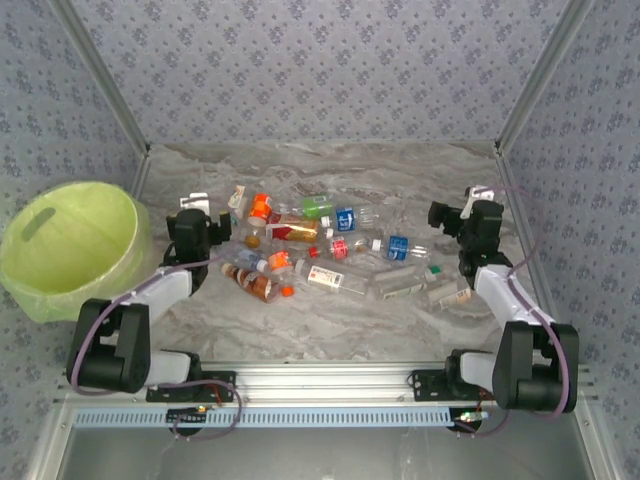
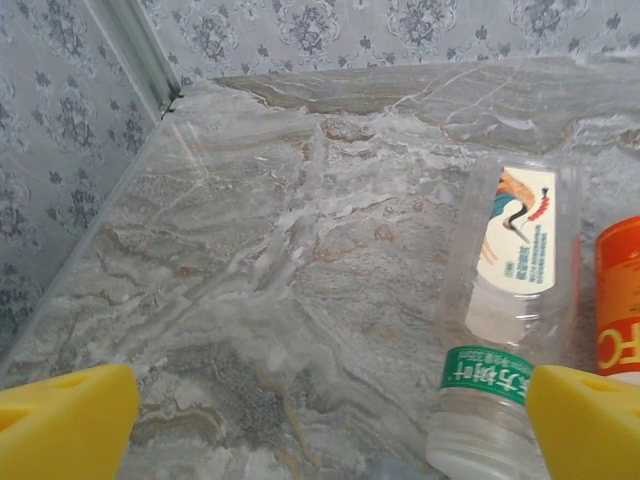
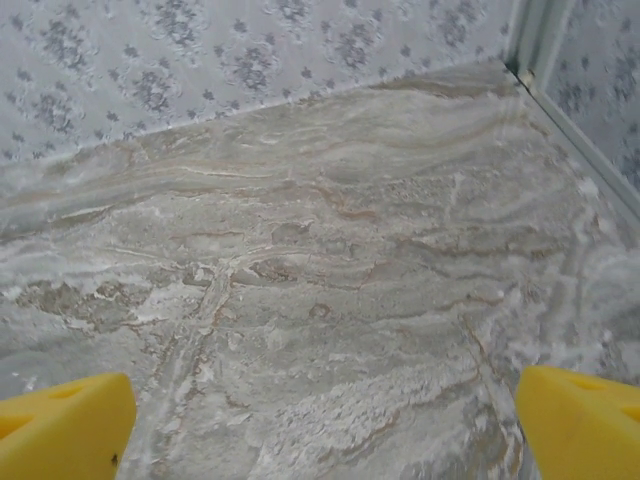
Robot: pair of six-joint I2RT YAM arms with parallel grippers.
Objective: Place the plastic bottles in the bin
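My right gripper will move back and down next, open, onto the clear bottle's end [image 1: 465, 291] beside the arm. The clear bottle lies below my right gripper, back toward the base.
Several plastic bottles [image 1: 325, 245] lie scattered on their sides across the middle of the marble table, with orange, green and white caps and red, blue and white labels. The lime-green bin [image 1: 70, 245] stands off the table's left edge. My left gripper [image 1: 190, 212] hovers open at the left end of the pile, between bin and bottles. In the left wrist view the left gripper [image 2: 325, 430] has bare marble between its yellow fingertips [image 2: 60, 420], and a clear bottle with a green neck band [image 2: 515, 300] lies beside the right one. My right gripper [image 1: 455, 213] hangs open right of the pile; the right gripper [image 3: 320, 430] holds nothing.
An orange-labelled bottle [image 2: 618, 300] lies at the right edge of the left wrist view. Patterned walls and metal corner posts [image 1: 530, 85] enclose the table on three sides. Bare marble [image 1: 330, 165] stretches behind the pile to the back wall.
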